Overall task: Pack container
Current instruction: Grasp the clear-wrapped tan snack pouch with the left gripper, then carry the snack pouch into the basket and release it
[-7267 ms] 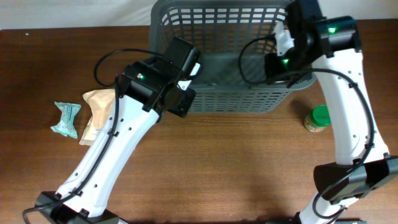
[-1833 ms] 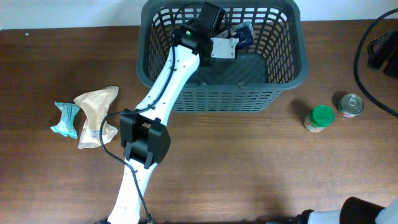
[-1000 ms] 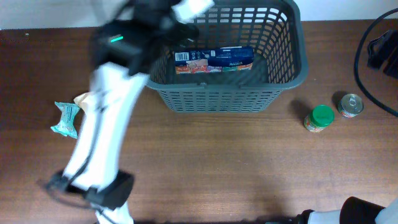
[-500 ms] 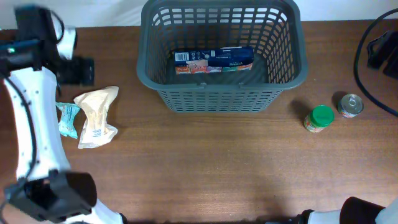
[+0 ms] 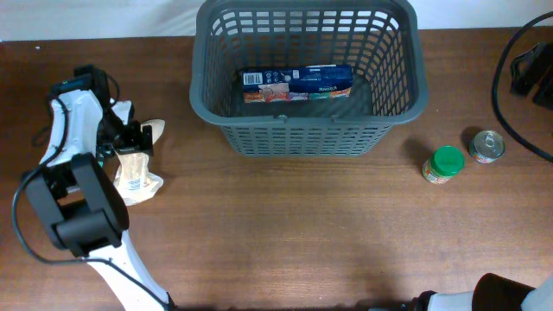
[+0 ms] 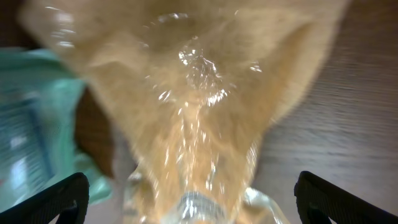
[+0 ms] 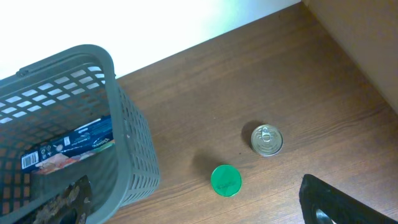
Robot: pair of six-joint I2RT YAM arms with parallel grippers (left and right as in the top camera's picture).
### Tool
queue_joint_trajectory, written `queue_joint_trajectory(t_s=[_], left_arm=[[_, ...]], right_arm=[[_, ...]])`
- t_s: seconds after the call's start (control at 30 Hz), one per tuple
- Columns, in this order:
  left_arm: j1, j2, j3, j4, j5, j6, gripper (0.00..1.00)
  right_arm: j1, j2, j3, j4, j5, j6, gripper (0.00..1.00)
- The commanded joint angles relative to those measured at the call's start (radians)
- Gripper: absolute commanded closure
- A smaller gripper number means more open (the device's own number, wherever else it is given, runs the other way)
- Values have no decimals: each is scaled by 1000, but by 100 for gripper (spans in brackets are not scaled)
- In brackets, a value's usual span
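Observation:
I will next lower my left gripper's fingers around the narrow middle of the tan crinkled bag (image 5: 136, 177).
The container (image 5: 307, 138), a dark grey slotted basket, stands at the back middle of the table with a blue box (image 5: 296, 84) lying flat inside. At the left, my left gripper (image 5: 130, 138) is low over a tan crinkled bag (image 5: 136, 177). In the left wrist view the bag (image 6: 199, 106) fills the frame, and the open left gripper (image 6: 199, 202) has one finger on each side of it, not closed. My right gripper (image 7: 196, 208) hangs open and empty high above the table, right of the container (image 7: 127, 149).
A teal packet (image 6: 34, 130) lies against the bag's left side, mostly under my arm from overhead. A green-lidded jar (image 5: 446, 163) and a tin can (image 5: 488, 145) stand right of the basket. The right arm (image 5: 529, 73) sits at the far right edge.
My left arm has left the basket, swung to the table's left side and come down over the tan bag. The blue box now lies in the basket.

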Motion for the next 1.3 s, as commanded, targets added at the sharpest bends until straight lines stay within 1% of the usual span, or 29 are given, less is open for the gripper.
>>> queue_joint_trajectory(t_s=[0.0, 0.13, 0.2, 0.23, 0.27, 0.33, 0.4, 0.43, 0.5, 0.53, 0.6, 0.7, 0.8, 0.83, 0.9, 0.93, 1.0, 1.03, 1.07, 1.1, 1.13, 1.2, 1.23, 1.27], left_arm=[[6, 64, -3, 24, 11, -1, 3], [5, 104, -3, 51, 12, 0, 4], [5, 124, -3, 51, 11, -1, 11], [5, 136, -3, 54, 12, -1, 16], [5, 141, -3, 54, 12, -1, 18], [5, 162, -4, 54, 12, -1, 27], [5, 168, -4, 54, 12, -2, 43], [5, 169, -4, 53, 12, -2, 55], [5, 169, 1, 46, 13, -2, 85], [5, 169, 9, 35, 23, -3, 96], [5, 169, 35, 5, 70, -2, 98], [4, 169, 158, -95, 113, -1, 98], [0, 166, 376, -215, 140, -1, 98], [-6, 163, 498, -265, 159, -1, 98], [-21, 157, 686, -319, 200, -2, 98], [-35, 153, 817, -335, 230, -2, 98], [-70, 142, 1022, -335, 243, 6, 98], [-82, 138, 1074, -330, 243, 21, 98], [-108, 130, 1178, -315, 245, 65, 98], [-146, 121, 1287, -294, 254, 140, 98], [-200, 114, 1394, -276, 273, 260, 98], [-281, 61, 1388, -231, 283, 422, 98], [-312, 48, 1389, -222, 283, 477, 98], [-369, 32, 1390, -210, 283, 558, 98]], right_arm=[[3, 2, 2, 0, 13, -7, 1], [3, 2, 2, 0, 12, -7, 1], [3, 2, 2, 0, 13, -7, 1], [3, 2, 2, 0, 13, -7, 1], [3, 2, 2, 0, 13, -7, 1], [3, 2, 2, 0, 12, -7, 1], [3, 2, 2, 0, 12, -7, 1], [3, 2, 2, 0, 13, -7, 1], [3, 2, 2, 0, 12, -7, 1], [3, 2, 2, 0, 13, -7, 1], [3, 2, 2, 0, 13, -7, 1], [3, 2, 2, 0, 13, -7, 1], [3, 2, 2, 0, 13, -7, 1], [3, 2, 2, 0, 13, -7, 1], [3, 2, 2, 0, 13, -7, 1], [3, 2, 2, 0, 12, -7, 1], [3, 2, 2, 0, 12, -7, 1], [3, 2, 2, 0, 13, -7, 1], [3, 2, 2, 0, 12, -7, 1], [3, 2, 2, 0, 13, -7, 1], [3, 2, 2, 0, 13, -7, 1], [3, 2, 2, 0, 13, -7, 1], [3, 2, 2, 0, 12, -7, 1], [3, 2, 2, 0, 13, -7, 1]])
